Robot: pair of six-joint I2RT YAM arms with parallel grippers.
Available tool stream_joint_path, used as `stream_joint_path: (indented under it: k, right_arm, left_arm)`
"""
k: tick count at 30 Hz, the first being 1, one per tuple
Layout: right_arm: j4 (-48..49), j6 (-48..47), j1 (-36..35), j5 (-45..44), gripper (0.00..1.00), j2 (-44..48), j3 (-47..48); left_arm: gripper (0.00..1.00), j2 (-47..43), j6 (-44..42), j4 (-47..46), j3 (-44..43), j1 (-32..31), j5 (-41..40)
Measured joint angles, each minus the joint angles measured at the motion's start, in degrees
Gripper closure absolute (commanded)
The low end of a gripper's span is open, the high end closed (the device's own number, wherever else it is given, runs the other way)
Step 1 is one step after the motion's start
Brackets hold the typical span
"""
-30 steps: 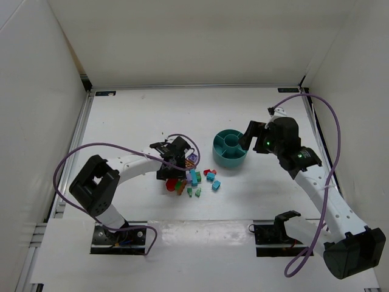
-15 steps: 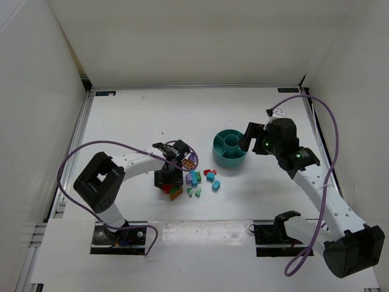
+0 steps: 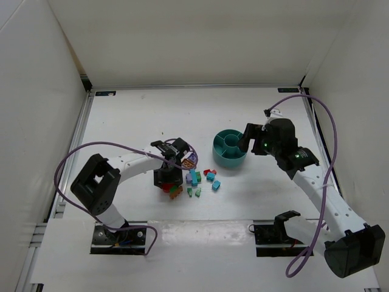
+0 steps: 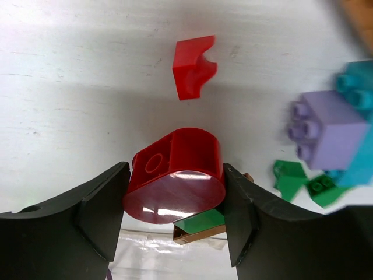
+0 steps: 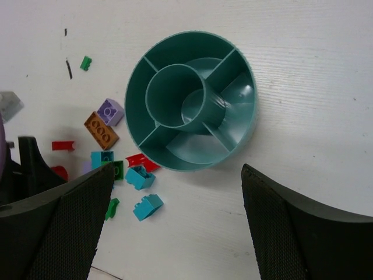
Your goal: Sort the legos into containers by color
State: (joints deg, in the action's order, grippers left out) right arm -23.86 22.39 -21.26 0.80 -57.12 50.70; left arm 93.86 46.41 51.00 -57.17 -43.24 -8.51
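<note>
A green-and-orange piece is wedged under the red lego. My right gripper travels left in the top view next, turning, and closes on that piece's orange end (image 3: 175, 193).
My left gripper (image 3: 169, 180) is down at the left end of the legos (image 3: 196, 177) scattered in the middle of the table. In the left wrist view it (image 4: 176, 188) is opening around a red round lego (image 4: 180, 151) that touches both fingers, and a green-and-orange piece (image 4: 201, 224) is wedged under it. A small red piece (image 4: 193, 67) lies just beyond, with purple (image 4: 326, 128), teal (image 4: 356, 87) and green (image 4: 290, 178) bricks to the right. The teal divided bowl (image 3: 230, 148) has nothing in it. My right gripper (image 3: 250, 139) hangs wide open over its right rim (image 5: 175, 158).
Beside the bowl's left side lie an orange brick (image 5: 101, 130), a purple one (image 5: 109, 111), two teal ones (image 5: 147, 206) and a red sliver (image 5: 140, 160). White walls enclose the table on three sides. A purple cable (image 3: 91, 149) loops over the left arm.
My left gripper has come toward the near edge with the red round lego, opening a little around it. The right arm has barely moved.
</note>
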Motion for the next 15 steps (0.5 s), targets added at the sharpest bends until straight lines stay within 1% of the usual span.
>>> stream_joint_path:
  k: [4, 8, 11, 13, 15]
  right_arm:
    - [0.6, -3.2, -2.8, 2.3, 0.10, 0.0, 0.0]
    - [6.1, -5.4, -7.4, 4.6, 0.10, 1.6, -2.9]
    - [10.8, -5.0, -9.4, 5.7, 0.10, 4.3, -6.6]
    - [12.5, -5.3, -9.6, 7.5, 0.10, 5.2, -7.2]
    - [15.1, -5.9, -10.3, 9.4, 0.15, 5.8, -7.2]
  left_arm:
    - [0.50, -3.4, 0.1, 2.1, -3.5, 0.0, -2.0]
    - [0.51, -10.2, -0.2, 2.3, -8.8, 0.0, -4.8]
    - [0.51, -16.0, -1.0, -1.0, -12.3, 0.0, -6.1]
    - [0.51, -19.2, -1.5, -3.7, -13.6, 0.0, -6.8]
    - [0.51, -21.4, -1.6, -6.3, -15.0, 0.0, -7.3]
